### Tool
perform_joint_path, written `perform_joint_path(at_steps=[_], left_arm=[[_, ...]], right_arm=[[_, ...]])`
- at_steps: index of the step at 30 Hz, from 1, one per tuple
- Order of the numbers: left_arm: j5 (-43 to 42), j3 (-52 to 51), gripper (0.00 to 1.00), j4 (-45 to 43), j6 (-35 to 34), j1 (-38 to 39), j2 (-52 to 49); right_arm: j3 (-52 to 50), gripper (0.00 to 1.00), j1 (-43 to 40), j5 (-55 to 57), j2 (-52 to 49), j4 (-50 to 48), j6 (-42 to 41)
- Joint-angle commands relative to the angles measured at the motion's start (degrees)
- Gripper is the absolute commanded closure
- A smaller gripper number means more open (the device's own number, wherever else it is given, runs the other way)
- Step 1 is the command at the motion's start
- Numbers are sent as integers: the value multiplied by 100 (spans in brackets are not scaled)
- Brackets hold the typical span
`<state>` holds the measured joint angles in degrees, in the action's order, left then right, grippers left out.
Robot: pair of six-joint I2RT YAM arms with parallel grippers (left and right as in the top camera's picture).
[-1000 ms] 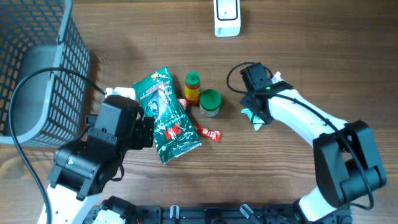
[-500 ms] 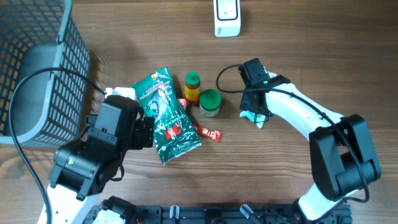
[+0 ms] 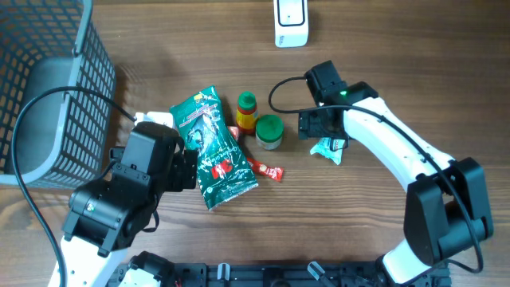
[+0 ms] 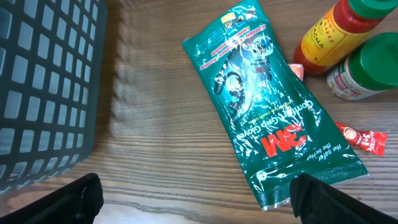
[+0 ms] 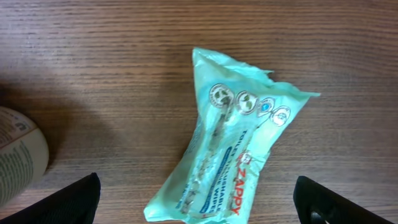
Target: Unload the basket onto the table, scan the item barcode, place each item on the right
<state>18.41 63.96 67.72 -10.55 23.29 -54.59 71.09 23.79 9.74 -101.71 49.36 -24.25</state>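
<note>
The right gripper moves down onto the lettered middle of the mint-green packet next and closes there, because the packet lies below, between my open fingers.
A crumpled mint-green wipes packet lies flat on the wooden table, to the right of the other goods. My right gripper hovers just above it, open, one black fingertip on each side and touching nothing. In the overhead view the right gripper sits over the packet's far end. My left gripper is open and empty over bare wood, beside the lower end of a dark green glove pouch. The white scanner stands at the table's far edge.
A sauce bottle with a green cap, a green-lidded jar and a red sachet lie between the pouch and the packet. The jar's side shows at the left of the right wrist view. A grey wire basket fills the far left.
My right gripper's jaws have spread wide, and the arm has shifted a little left and toward the far side. The mint packet now lies free on the table. The left arm is still.
</note>
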Motion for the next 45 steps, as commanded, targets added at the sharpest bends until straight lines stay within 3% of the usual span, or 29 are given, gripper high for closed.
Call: perform_joint_path(at_steps=[1,4,13,19,22,26,29,33,36,38,41,45], left_arm=[[52,0,0,-17,70,7,-17],[52,0,0,-17,70,7,-17],[52,0,0,-17,70,7,-17],[52,0,0,-17,70,7,-17],[52,0,0,-17,70,7,-17],[52,0,0,-17,70,7,-17],[52,0,0,-17,70,7,-17],[52,0,0,-17,70,7,-17],[52,0,0,-17,70,7,-17],[52,0,0,-17,70,7,-17],[52,0,0,-17,70,7,-17],[52,0,0,-17,70,7,-17]], right_arm=[[52,11,262,461,-299,74,-555],[52,15,426,850,-505,269,-1202],[52,27,426,828,-1176,219,-1565],[52,61,426,758,-1403,361,-1838],[52,93,426,487,-1403,387,-1834],[107,96,424,15,-1388,398,-1766],[385,96,367,-688,-1191,538,-1165],[654,96,94,-2103,-341,533,503],[651,96,-310,-3115,282,715,1228],[645,96,-669,-4516,584,925,2192],[610,96,-1043,-6140,640,1401,3620],[197,96,-1143,-7322,632,1552,4778]])
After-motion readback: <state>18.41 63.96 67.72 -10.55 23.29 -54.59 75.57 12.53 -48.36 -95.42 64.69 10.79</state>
